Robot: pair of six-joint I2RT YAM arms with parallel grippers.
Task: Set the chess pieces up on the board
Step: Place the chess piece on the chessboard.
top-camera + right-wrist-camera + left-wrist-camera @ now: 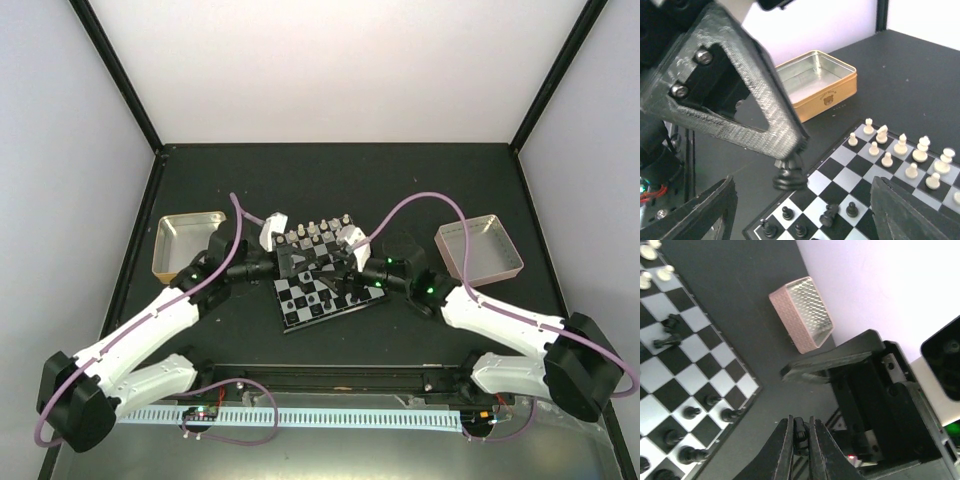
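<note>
Black pieces line that board edge, so my left gripper will draw back and down and release its black piece on the near row beside the board's corner [303,314] below it.
The board [300,310] lies tilted at mid-table, with white chess pieces [315,232] along its far rows. My left gripper [800,419] is shut on a small black chess piece [801,432]. In the right wrist view that piece [790,172] hangs from the left gripper's finger [765,115] just over the board's [850,175] edge. My right gripper [802,180] stands wide open around that spot with nothing between its fingers; one of its fingers [825,362] shows in the left wrist view. Black pieces [690,412] stand near the board's corner, and two [667,332] lie toppled.
A gold-sided metal tin [188,245] sits left of the board. A pink one [480,248] sits to the right. Both arms meet over the board's middle, so the grippers are close together there. Dark rails border the table's edges.
</note>
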